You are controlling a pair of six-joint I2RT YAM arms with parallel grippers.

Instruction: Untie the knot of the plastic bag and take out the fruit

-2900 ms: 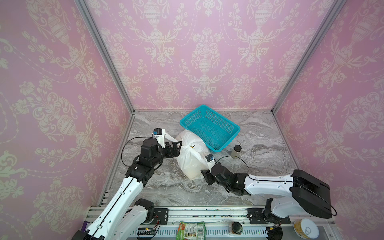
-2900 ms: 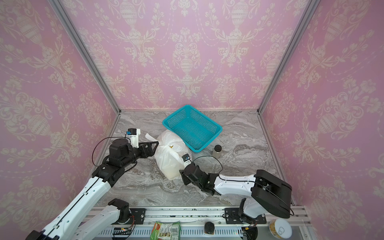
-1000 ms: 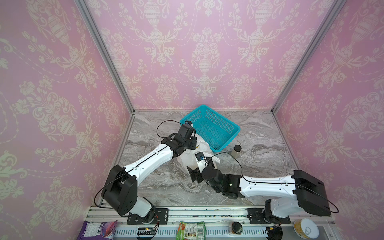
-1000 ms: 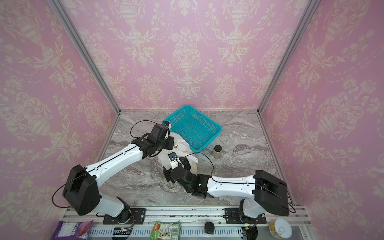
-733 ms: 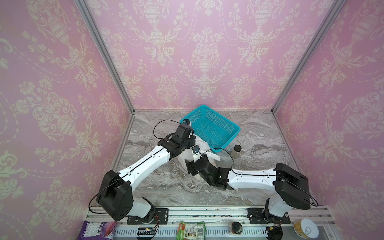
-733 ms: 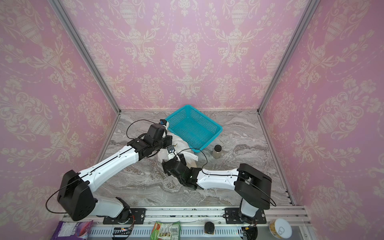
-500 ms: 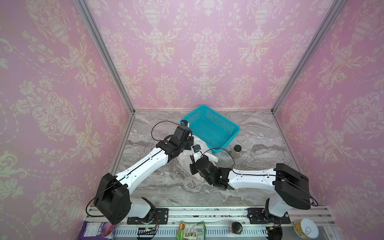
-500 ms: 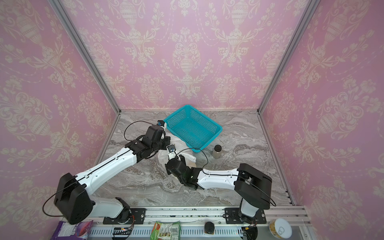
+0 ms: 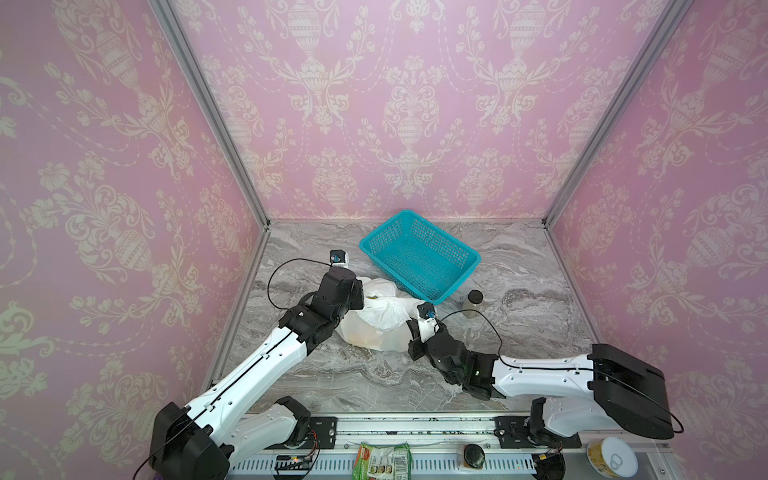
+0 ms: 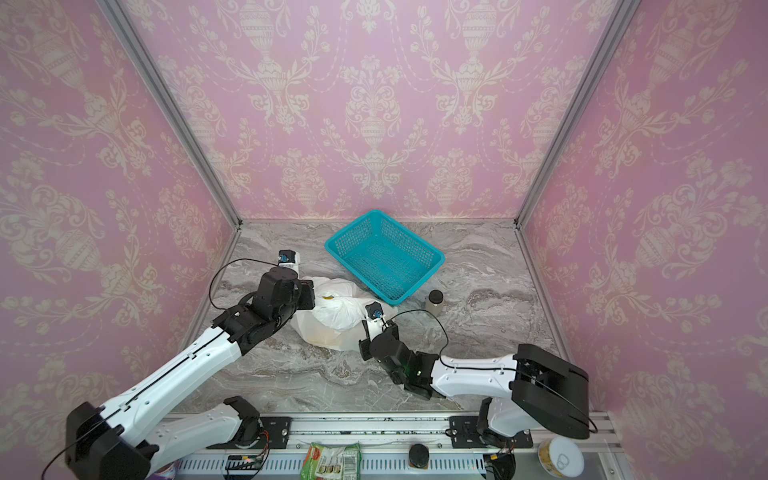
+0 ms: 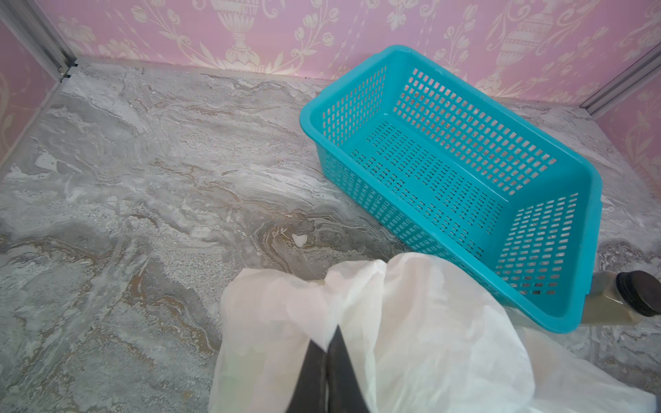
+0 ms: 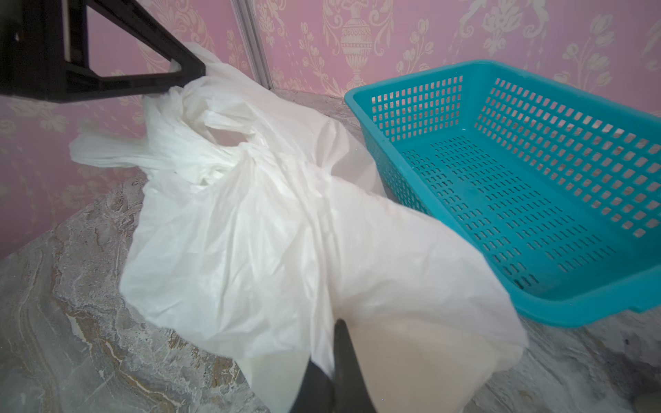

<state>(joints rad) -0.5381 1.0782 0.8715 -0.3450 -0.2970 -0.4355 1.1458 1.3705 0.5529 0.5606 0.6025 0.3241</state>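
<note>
I need to pull my right gripper away from my left gripper next, toward the marble by the jar point(image 9: 471, 328), and let go of the bag's plastic, since it is crumpled between them.
The white plastic bag point(image 9: 380, 318) point(image 10: 334, 322) lies crumpled on the marble just in front of the teal basket. My left gripper point(image 11: 327, 343) point(image 9: 360, 297) is shut on a fold of its upper edge on the left; the right wrist view shows it as the dark left gripper point(image 12: 186, 73). My right gripper point(image 12: 331, 357) point(image 9: 411, 332) is shut on the bag's plastic at its near right side. The knot point(image 12: 205, 162) is a twisted bunch of handles with a strap end sticking out sideways. Of the fruit, only a yellow bit point(image 9: 372, 296) and dim shapes through the plastic show.
The teal mesh basket point(image 9: 473, 259) point(image 10: 436, 257) point(image 11: 307, 118) point(image 12: 357, 96) stands empty behind the bag, toward the back wall. A small dark-lidded jar point(image 9: 473, 301) point(image 10: 435, 301) point(image 11: 638, 296) stands right of the bag, by the basket's near corner. Pink walls enclose three sides.
The right gripper, open a second ago, has shut on the bag and drawn back to the right. The left gripper has pulled its fold leftward, so the bag is spread between them.
</note>
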